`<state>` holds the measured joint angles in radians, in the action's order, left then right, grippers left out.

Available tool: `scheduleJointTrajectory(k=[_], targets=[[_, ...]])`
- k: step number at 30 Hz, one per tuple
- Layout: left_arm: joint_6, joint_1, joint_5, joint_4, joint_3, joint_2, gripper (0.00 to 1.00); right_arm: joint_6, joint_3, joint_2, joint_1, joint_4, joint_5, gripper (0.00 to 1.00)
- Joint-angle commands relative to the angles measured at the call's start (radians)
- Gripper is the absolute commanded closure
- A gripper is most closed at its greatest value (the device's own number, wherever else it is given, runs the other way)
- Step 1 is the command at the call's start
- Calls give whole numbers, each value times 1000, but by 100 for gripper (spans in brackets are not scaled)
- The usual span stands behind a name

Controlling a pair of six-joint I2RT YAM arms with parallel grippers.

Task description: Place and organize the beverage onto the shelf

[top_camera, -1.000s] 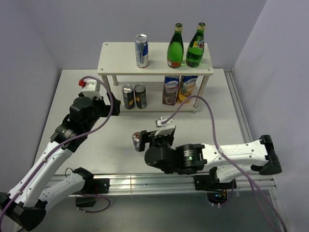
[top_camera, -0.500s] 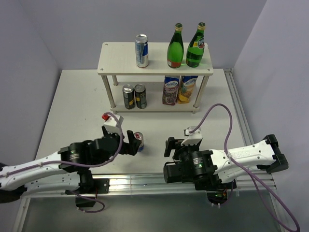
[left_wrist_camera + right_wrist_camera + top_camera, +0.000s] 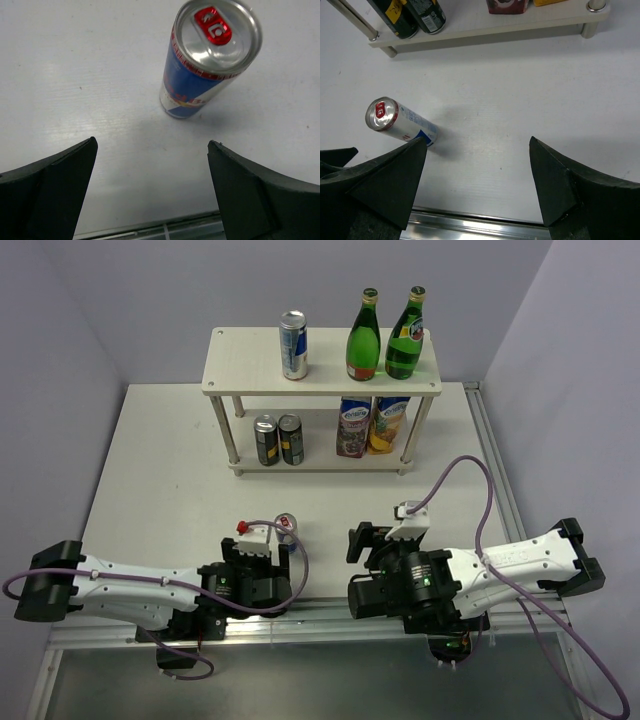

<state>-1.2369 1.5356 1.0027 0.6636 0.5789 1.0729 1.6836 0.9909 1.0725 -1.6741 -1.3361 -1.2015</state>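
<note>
My left gripper should move outward and to its right in the top view to get its fingers around the blue-red can's body, because the can's body is outward of it and on that side.
A blue-red can (image 3: 286, 529) stands upright on the table near the front edge, held by nothing. It shows in the left wrist view (image 3: 205, 65) and the right wrist view (image 3: 400, 122). My left gripper (image 3: 262, 552) is open and empty just in front of the can (image 3: 151, 142). My right gripper (image 3: 375, 538) is open and empty to the can's right (image 3: 477, 140). The cream shelf (image 3: 240, 350) holds a silver-blue can (image 3: 293, 345) and two green bottles (image 3: 363, 335) (image 3: 405, 333) on top. Two dark cans (image 3: 277, 439) stand on its lower board.
Two juice cartons (image 3: 368, 426) stand on the lower board beside the dark cans. The lower board's edge (image 3: 485, 25) and a white leg (image 3: 592, 6) show in the right wrist view. A metal rail (image 3: 330, 612) runs along the table's near edge.
The right gripper left the can and drew back to the right. The left arm swung down from the shelf to the can. The can stayed put.
</note>
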Motion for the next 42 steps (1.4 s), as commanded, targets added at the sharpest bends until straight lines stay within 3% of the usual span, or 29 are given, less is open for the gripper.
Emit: scheduleJointTrajectory(k=[1, 6, 13, 19, 24, 26, 27, 30, 33, 37, 42], targets=[[-15, 5, 119, -107, 4, 4, 1, 48, -23, -16, -9, -97, -43, 10], [207, -80, 47, -388, -23, 41, 1, 44, -26, -8, -9, -77, -44, 10], [376, -207, -58, -695, -99, 128, 1, 77, -46, -22, -10, -100, -40, 10], [479, -291, -101, -841, -97, 209, 1, 93, -83, -63, -10, -106, -35, 10], [514, -341, -118, -889, -73, 255, 6, 103, -106, -82, -10, -107, -33, 10], [524, -344, -116, -874, -47, 262, 23, 105, -112, -86, -10, -107, -36, 10], [527, -344, -112, -842, -25, 250, 47, 103, -112, -86, -9, -101, -36, 10], [511, -344, -78, -715, 42, 213, 75, 61, -107, -85, -9, -57, -47, 10], [504, -344, -33, -510, 167, 147, 88, -7, -103, -80, -9, -9, -55, 11], [582, -345, 51, -314, 373, 62, 94, -48, -89, -71, -9, 37, -72, 11], [835, -394, 33, -263, 684, 38, 96, -110, -63, -69, -9, 63, -95, 11]])
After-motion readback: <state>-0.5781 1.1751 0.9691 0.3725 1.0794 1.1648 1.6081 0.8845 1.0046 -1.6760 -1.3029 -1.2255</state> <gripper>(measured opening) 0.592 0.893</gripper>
